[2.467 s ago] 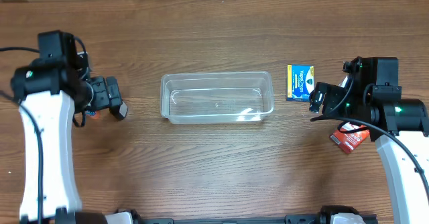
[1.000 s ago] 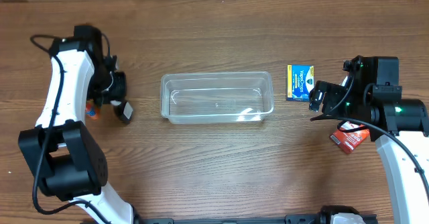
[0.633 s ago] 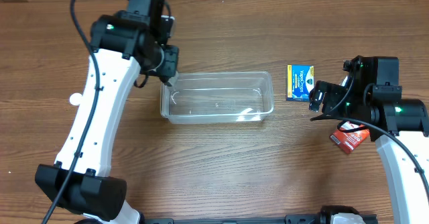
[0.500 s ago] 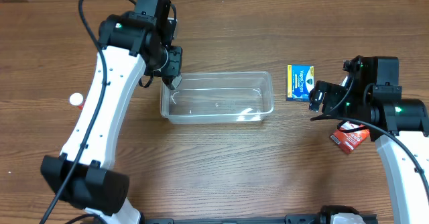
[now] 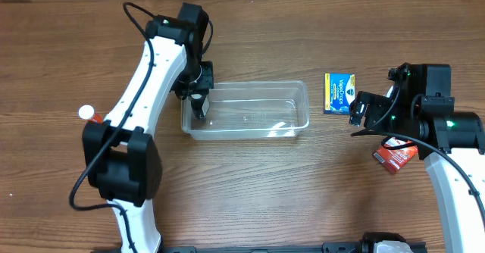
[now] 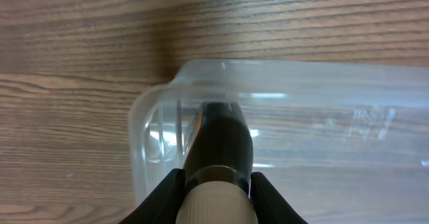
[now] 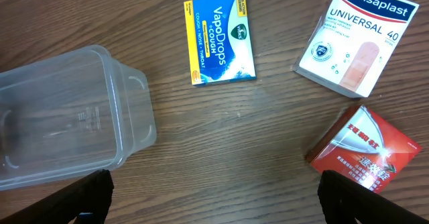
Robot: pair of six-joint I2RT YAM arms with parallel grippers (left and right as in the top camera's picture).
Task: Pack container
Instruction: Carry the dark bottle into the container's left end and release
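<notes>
The dark bottle needs to go down next into the end of the tub nearest the white-topped item, carried by my left gripper, before I release the bottle.
The container is a clear shallow tub in the middle of the table; it also shows in the left wrist view and the right wrist view. My left gripper hangs over the tub's left end. It is shut on a dark bottle with a white ribbed cap, and the bottle's far end points into the tub. My right gripper stands open right of the tub, above bare wood, with nothing between its fingers.
A blue VapoDrops box lies just right of the tub. A Hansaplast box and a red box lie further right. A small white-topped item sits at the far left.
My left arm has swung from the table's left side up and over to the tub's left end, carrying the bottle. The right arm has not moved.
</notes>
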